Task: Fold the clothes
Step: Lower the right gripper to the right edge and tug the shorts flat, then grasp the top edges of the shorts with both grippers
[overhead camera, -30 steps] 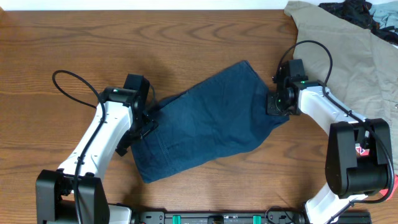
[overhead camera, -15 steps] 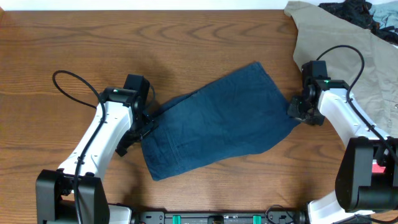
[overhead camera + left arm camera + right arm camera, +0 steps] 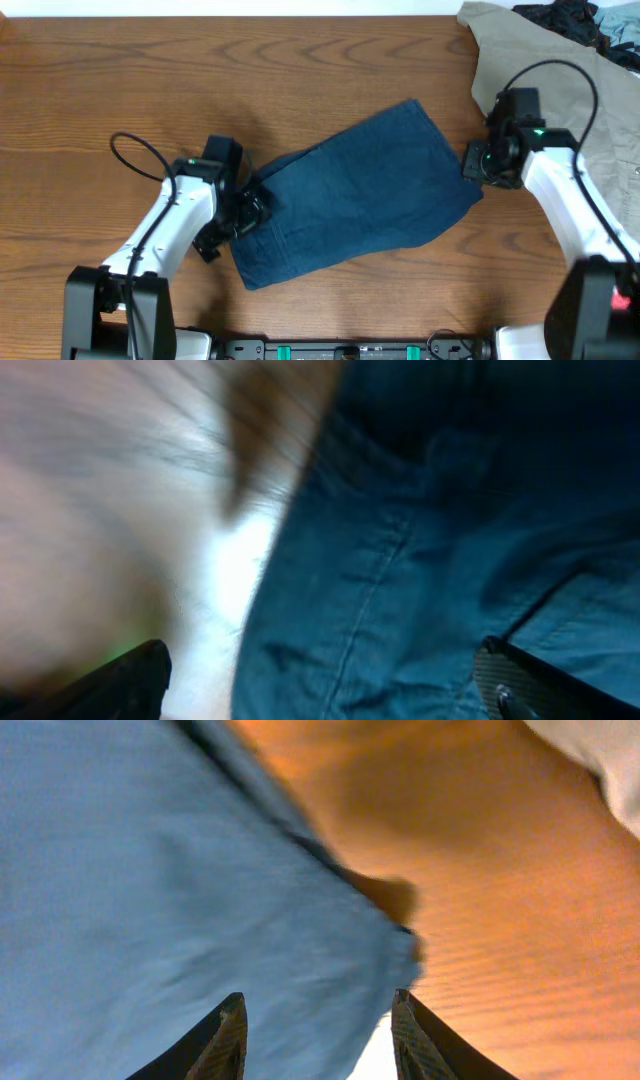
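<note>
My left gripper moves down and over toward the middle of the shorts (image 3: 350, 200) next, onto their seamed end.
The dark navy shorts (image 3: 350, 200) lie folded in a slanted band across the middle of the wooden table. My left gripper (image 3: 243, 212) is at their left end, open, with the cloth and a seam (image 3: 370, 600) between its fingers (image 3: 320, 685). My right gripper (image 3: 478, 165) is at their right edge, open, its fingertips (image 3: 318, 1025) straddling the corner of the shorts (image 3: 200, 890) just above the cloth.
A large khaki-beige garment (image 3: 560, 70) covers the back right corner, with a dark bundle (image 3: 570, 15) on top. A bit of red shows at the right edge (image 3: 632, 298). Bare wood (image 3: 150, 70) lies to the left and back.
The shorts were dragged to the right about a second ago. My right gripper has let go and lifted slightly; my left gripper has slid down and right onto the shorts' left end.
</note>
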Robot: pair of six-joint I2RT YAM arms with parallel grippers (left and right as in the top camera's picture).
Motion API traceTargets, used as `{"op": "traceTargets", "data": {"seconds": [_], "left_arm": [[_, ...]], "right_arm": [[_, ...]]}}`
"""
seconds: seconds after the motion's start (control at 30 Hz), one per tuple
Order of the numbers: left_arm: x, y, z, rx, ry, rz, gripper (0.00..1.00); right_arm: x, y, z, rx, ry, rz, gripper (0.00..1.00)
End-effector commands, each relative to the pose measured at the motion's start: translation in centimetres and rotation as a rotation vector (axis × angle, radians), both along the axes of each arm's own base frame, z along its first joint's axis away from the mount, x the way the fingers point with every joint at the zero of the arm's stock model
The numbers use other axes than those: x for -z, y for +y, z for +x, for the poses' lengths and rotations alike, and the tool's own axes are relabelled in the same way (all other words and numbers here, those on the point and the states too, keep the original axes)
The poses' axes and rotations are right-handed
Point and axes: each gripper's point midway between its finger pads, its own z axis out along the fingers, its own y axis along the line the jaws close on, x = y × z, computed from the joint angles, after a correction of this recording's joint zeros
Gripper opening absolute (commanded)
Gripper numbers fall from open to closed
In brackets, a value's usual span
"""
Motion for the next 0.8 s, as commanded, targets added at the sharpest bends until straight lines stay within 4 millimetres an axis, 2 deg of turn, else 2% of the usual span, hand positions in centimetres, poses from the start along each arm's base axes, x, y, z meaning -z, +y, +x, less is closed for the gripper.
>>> {"op": "traceTargets", "data": {"seconds": [0.0, 0.17, 0.23, 0.3, 0.4, 0.43, 0.47, 0.5, 0.67, 0.77], "left_arm": [[1.3, -2.6, -1.3, 0.096, 0.000, -0.180, 0.97], [3.2, -3.5, -1.8, 0.099, -0.037, -0.240, 0.97], [3.5, -3.9, -1.5, 0.108, -0.067, -0.269, 0.89], [3.5, -4.5, -1.1, 0.134, -0.100, -0.303, 0.73], [3.4, -4.6, -0.4, 0.178, -0.141, -0.310, 0.43], [3.4, -4.6, -0.2, 0.185, -0.148, -0.311, 0.31], [3.3, -4.6, -0.1, 0.194, -0.154, -0.311, 0.15], [3.2, -4.6, 0.0, 0.194, -0.154, -0.311, 0.07], [1.1, -4.1, 0.9, 0.207, -0.175, -0.294, 0.06], [-1.0, -2.8, 1.8, 0.208, -0.198, -0.210, 0.06]], "right_arm": [[-2.3, 2.9, 0.2, -0.147, -0.064, 0.102, 0.43], [-2.5, 6.6, -1.0, -0.291, -0.049, 0.181, 0.33], [-2.4, 8.0, -1.6, -0.356, -0.041, 0.195, 0.30], [-2.2, 9.0, -2.1, -0.394, -0.030, 0.193, 0.25], [-1.6, 10.3, -3.0, -0.436, -0.009, 0.189, 0.21], [-1.4, 10.7, -3.2, -0.448, -0.002, 0.189, 0.21], [-1.0, 11.1, -3.6, -0.460, 0.009, 0.190, 0.20], [-0.6, 11.4, -3.8, -0.471, 0.022, 0.190, 0.19], [1.8, 12.4, -4.9, -0.504, 0.107, 0.203, 0.04], [3.2, 14.7, -6.2, -0.602, 0.162, 0.283, 0.01]]}}
